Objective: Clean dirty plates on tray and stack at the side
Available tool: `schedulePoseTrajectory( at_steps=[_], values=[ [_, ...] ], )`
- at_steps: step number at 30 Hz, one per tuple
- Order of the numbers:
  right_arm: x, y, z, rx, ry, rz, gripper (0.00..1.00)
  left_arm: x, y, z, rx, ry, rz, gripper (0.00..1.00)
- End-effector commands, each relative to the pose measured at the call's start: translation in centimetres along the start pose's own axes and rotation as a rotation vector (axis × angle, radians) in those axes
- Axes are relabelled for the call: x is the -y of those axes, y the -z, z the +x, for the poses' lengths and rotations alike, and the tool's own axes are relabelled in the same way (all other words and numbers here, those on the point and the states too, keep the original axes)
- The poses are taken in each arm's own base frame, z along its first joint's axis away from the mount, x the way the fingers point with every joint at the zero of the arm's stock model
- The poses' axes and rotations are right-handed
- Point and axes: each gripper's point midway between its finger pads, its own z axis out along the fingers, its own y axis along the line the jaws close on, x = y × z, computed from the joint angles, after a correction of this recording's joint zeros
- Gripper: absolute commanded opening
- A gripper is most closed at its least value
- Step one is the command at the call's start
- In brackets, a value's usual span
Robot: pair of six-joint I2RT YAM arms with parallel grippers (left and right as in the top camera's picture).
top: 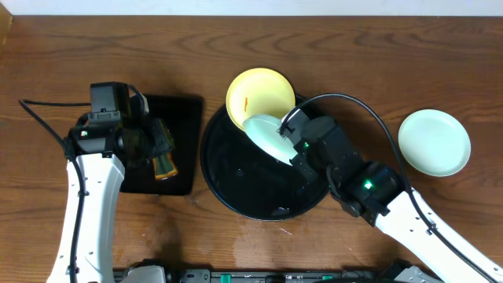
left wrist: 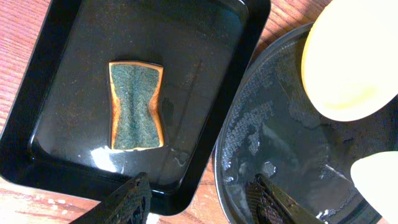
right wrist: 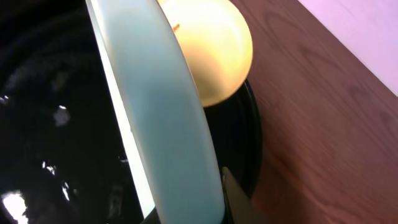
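My right gripper will next swing off the tray to the right in the overhead view and then go down over the second mint plate [top: 434, 142], because that plate lies at the side.
My right gripper [top: 296, 151] is shut on the rim of a light blue-mint plate [top: 267, 135] and holds it tilted on edge over the round black tray [top: 236, 185]. In the right wrist view the plate [right wrist: 161, 112] fills the space between the fingers [right wrist: 199, 199]. A pale yellow plate [top: 259, 94] with a small orange smear rests on the tray's far rim; it also shows in the right wrist view [right wrist: 214, 50]. A second mint plate [top: 434, 141] lies on the table at the right. My left gripper [left wrist: 199, 190] is open and empty.
A narrower black rectangular tray [left wrist: 74, 50] left of the round tray [left wrist: 280, 137] holds a green and orange sponge [left wrist: 135, 106]. My left gripper [top: 153, 145] hovers over this tray's left part. Both trays look wet. Cables run along each arm.
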Motion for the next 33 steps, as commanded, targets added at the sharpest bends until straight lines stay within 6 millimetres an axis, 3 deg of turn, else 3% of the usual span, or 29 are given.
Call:
schedulePoseTrajectory(
  at_steps=[1,16,24,26,28,33],
  values=[
    [0.7,0.6,-0.7,0.015,0.009,0.037,0.01,-0.3,0.0,0.1,-0.004,-0.013,-0.012,0.54],
    [0.8,0.6,-0.7,0.014,0.006,0.04,0.01,-0.3,0.0,0.1,-0.004,-0.012,-0.012,0.54],
    [1.1,0.5,-0.6,0.013,-0.086,0.046,0.01,-0.3,0.0,0.1,-0.004,-0.012,-0.012,0.54],
    [1.8,0.4,-0.3,0.005,-0.19,0.06,0.01,-0.3,0.0,0.1,-0.004,-0.012,-0.012,0.54],
    [3.8,0.2,0.9,-0.024,-0.406,0.121,0.01,-0.3,0.0,0.1,-0.004,-0.012,-0.012,0.54],
    [8.7,0.0,6.7,-0.157,-0.97,0.163,0.01,-0.3,0.0,0.1,-0.004,-0.012,-0.012,0.54]
  ],
)
